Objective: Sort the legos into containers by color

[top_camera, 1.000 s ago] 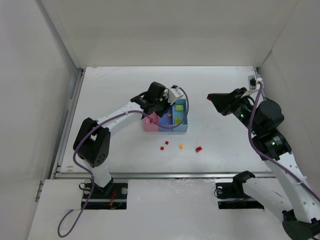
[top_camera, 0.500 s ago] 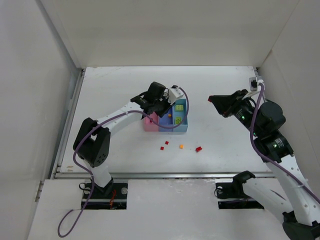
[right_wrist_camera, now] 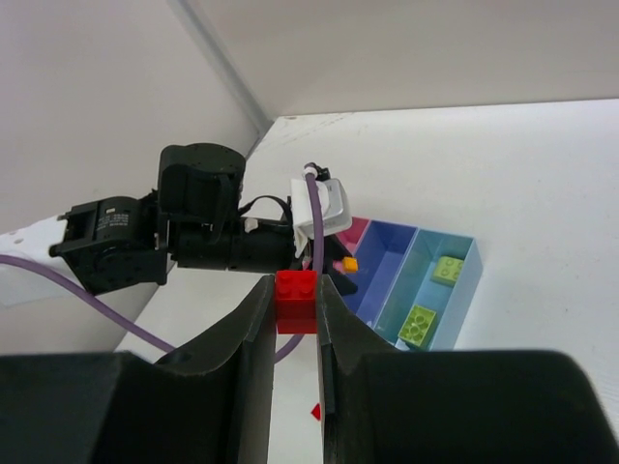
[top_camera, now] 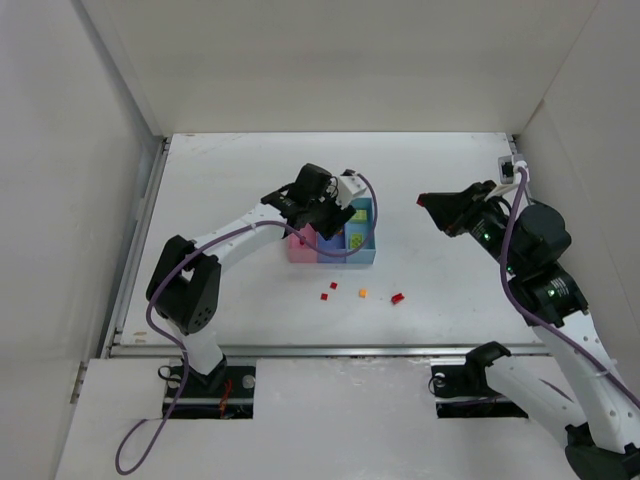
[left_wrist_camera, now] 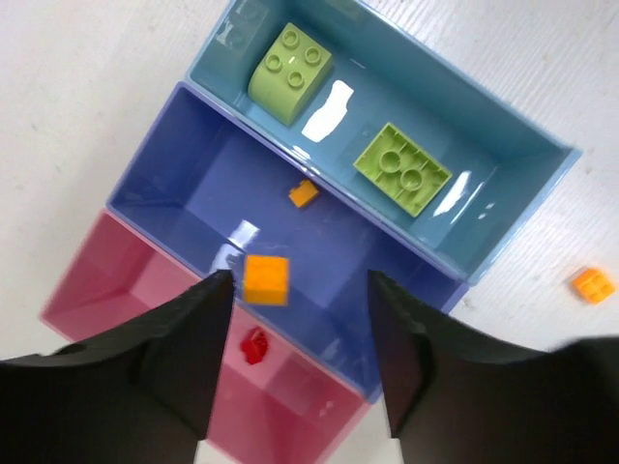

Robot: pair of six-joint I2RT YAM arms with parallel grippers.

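Note:
I will next move my right gripper left in the top view and down over the pink bin (top_camera: 303,249) (right_wrist_camera: 355,231) to release its red lego, as another one lies there.
The containers are three joined bins: pink (left_wrist_camera: 126,290), blue-violet (left_wrist_camera: 193,164) and light blue (left_wrist_camera: 503,203). My left gripper (left_wrist_camera: 298,290) hangs open over them. An orange lego (left_wrist_camera: 265,278) sits free beside its left fingertip, over the blue-violet bin, which holds another orange lego (left_wrist_camera: 304,193). A red lego (left_wrist_camera: 253,345) lies in the pink bin. Two yellow-green legos (left_wrist_camera: 290,72) (left_wrist_camera: 402,166) lie in the light blue bin. My right gripper (right_wrist_camera: 295,319), raised at the right (top_camera: 430,205), is shut on a red lego (right_wrist_camera: 295,302).
Loose legos lie on the table in front of the bins: two small red ones (top_camera: 324,296) (top_camera: 333,286), an orange one (top_camera: 363,293) and a red one (top_camera: 397,298). White walls enclose the table on three sides.
My left gripper has gone from shut to open above the bins, letting go of the orange lego. The right arm has barely shifted and still grips its red lego.

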